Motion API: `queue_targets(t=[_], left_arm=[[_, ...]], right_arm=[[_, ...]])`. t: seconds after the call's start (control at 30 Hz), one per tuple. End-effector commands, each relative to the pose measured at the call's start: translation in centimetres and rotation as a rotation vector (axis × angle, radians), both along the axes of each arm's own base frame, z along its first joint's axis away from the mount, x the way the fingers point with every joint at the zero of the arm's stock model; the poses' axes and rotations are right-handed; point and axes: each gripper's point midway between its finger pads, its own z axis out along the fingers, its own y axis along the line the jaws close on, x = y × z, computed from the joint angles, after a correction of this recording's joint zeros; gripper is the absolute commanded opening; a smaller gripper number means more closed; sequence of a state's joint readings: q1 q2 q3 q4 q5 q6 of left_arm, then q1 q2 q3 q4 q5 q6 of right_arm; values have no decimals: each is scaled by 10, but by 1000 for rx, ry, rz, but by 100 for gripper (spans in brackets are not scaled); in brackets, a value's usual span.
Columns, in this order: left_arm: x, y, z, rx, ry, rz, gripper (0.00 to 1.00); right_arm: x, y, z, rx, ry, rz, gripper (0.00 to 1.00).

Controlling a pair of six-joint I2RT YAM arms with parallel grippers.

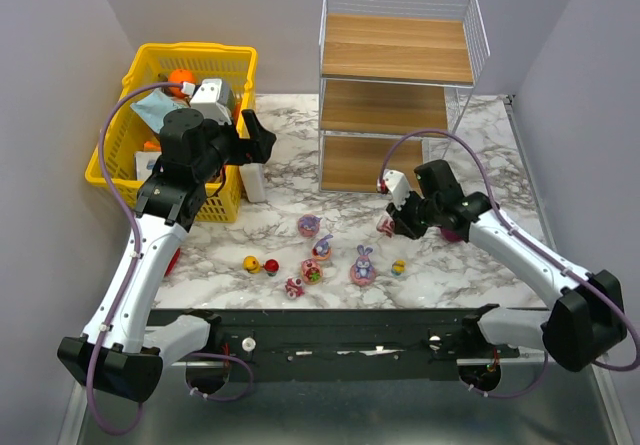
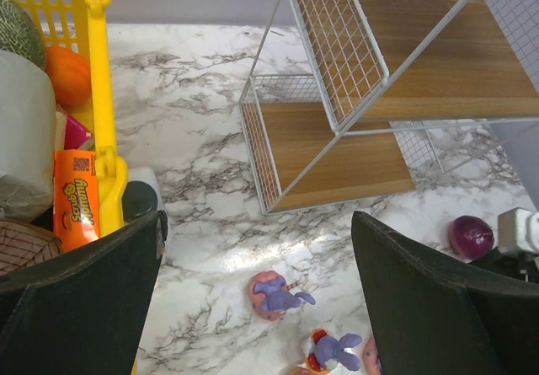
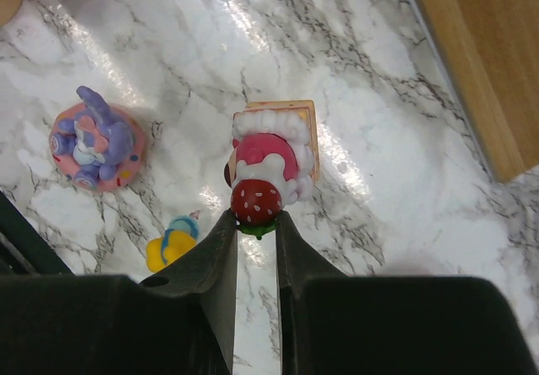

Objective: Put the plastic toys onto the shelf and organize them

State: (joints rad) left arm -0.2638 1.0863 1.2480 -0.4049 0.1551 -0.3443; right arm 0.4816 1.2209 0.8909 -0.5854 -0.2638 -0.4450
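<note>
I should next lower the tan base in my right gripper onto the empty clear marble (image 1: 386, 242) beside the yellow-blue toy below, then release the strawberry end.
My right gripper (image 3: 255, 219) is shut on the strawberry end of a pink-red toy (image 3: 265, 168) with a tan base, low over the marble in front of the shelf (image 1: 395, 85). In the top view that toy (image 1: 385, 226) is at the right gripper (image 1: 393, 222). Other toys lie on the marble: purple bunnies on pink bases (image 1: 309, 226) (image 1: 362, 265) (image 2: 274, 294), a small round yellow toy (image 1: 252, 263), and a yellow-blue one (image 3: 173, 244). My left gripper (image 2: 257, 223) is open and empty, raised beside the basket, its fingers (image 2: 76, 291) wide apart.
A yellow basket (image 1: 150, 60) full of items stands at the back left, close to the left arm; its wall shows in the left wrist view (image 2: 101, 97). A purple ball (image 2: 470, 236) lies by the right arm. Grey walls close both sides.
</note>
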Motion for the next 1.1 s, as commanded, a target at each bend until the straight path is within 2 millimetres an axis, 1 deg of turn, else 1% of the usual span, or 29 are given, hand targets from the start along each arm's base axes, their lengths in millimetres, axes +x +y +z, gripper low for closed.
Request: queue_targets(t=[0.0,0.03,0.07,0.1,0.17,0.27,0.4,0.53,0.7,0.8,0.87,0.9,0.93,1.0,1.03,1.07], left_arm=[[-7,-4,3,-14,-11,-34,99],[-7,-4,3,-15,-10,-32,99],[-8,-4,3,-14,-12,-34,99],[-8,-5,3,-18,-13,-34,99],[-8,-5,2,-17,-11,-34,99],[-7,-5,1,-19,-7,-37,99],[-7,-6,0,-17,-5,-39,99],[-8,-5,-1,-10,-5,-37,99],[-7,-5,-3,-11,-3,-37,99],[-8,-5,-4,-13,0,-40,99],[-9,-5,-4,-12,1,-40,99],[-8,-5,-4,-13,2,-38,99],[-9,-4,-4,-12,0,-37,99],[-10,-3,-5,-12,1,-32,99],[-10,-3,-6,-10,-1,-29,99],[-11,-2,-6,-11,0,-26,99]], right_arm=[[-9,10,-16,8,121,27,1],[-9,9,-19,-1,139,16,1],[-7,9,-17,-6,143,8,1],[-8,8,-21,-23,164,1,1],[-6,6,-23,-44,181,-14,1],[-6,2,-32,-81,223,-33,6],[-3,1,-36,-107,258,-55,30],[-2,1,-34,-103,248,-75,37],[3,2,-23,-64,181,-95,44],[4,1,-17,-53,169,-119,46],[3,4,-6,-11,157,-141,48],[3,6,0,14,141,-148,50],[2,8,14,62,115,-184,53],[2,7,24,109,95,-248,58],[-2,9,30,155,106,-290,65],[-4,9,41,196,87,-325,70]])
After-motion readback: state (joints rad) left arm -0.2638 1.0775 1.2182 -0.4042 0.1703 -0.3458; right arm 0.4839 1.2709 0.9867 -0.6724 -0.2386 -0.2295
